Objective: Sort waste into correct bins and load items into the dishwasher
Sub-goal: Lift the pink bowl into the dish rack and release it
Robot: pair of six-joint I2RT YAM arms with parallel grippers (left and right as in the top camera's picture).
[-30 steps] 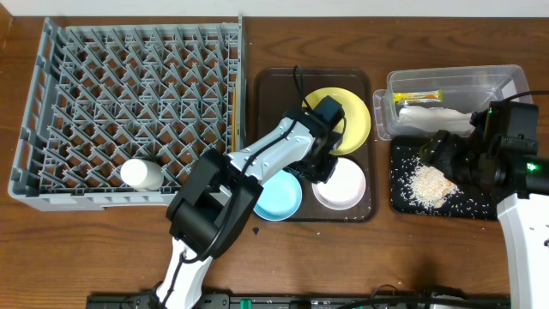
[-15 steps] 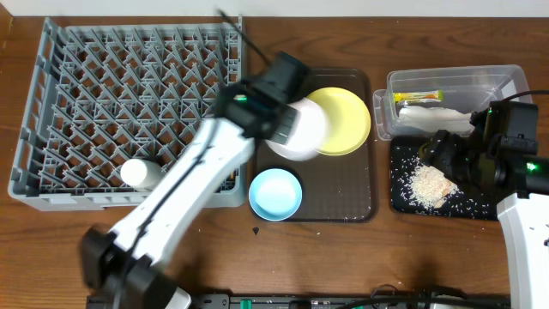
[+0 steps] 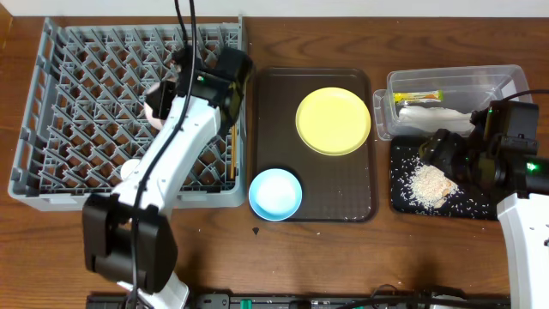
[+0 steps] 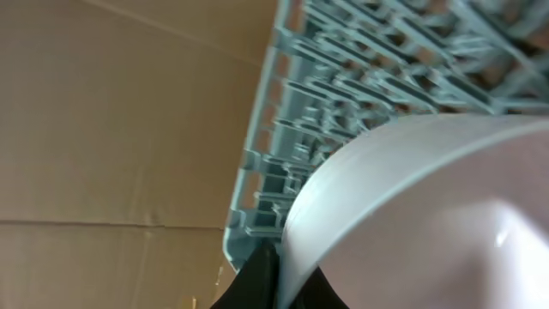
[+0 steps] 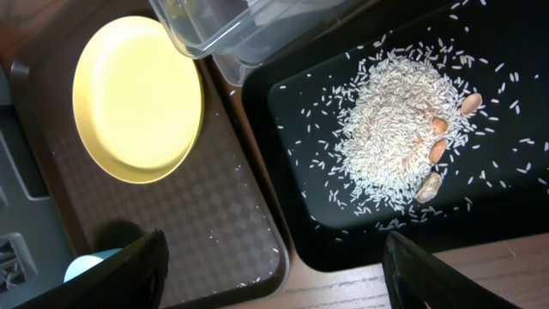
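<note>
The left gripper brings the tilted white bowl down next until it rests among the grey dish rack's wires below, then releases the bowl's rim.
My left gripper [image 3: 176,86] is shut on the rim of the white bowl [image 3: 157,105] and holds it tilted over the grey dish rack [image 3: 86,103]. In the left wrist view the bowl [image 4: 429,215] fills the lower right of the frame, with the rack's pegs [image 4: 343,77] above it. The white cup [image 3: 130,170] lies in the rack, partly behind my left arm. The chopsticks [image 3: 232,146] lie along the rack's right wall. The yellow plate [image 3: 333,120] and the light blue bowl [image 3: 275,193] sit on the brown tray [image 3: 360,202]. My right gripper [image 3: 433,153] is open and empty above the black tray [image 3: 403,202] of rice [image 5: 399,129].
The clear tub [image 3: 506,77] at the back right holds the green-and-orange wrapper [image 3: 418,97] and the white tissue [image 3: 433,116]. The right wrist view shows the plate [image 5: 137,99], the brown tray [image 5: 214,232] and the black tray's rim [image 5: 300,249] close together.
My left gripper has lifted the white bowl off the brown tray and carried it left and back, over the dish rack. The right arm has not moved.
</note>
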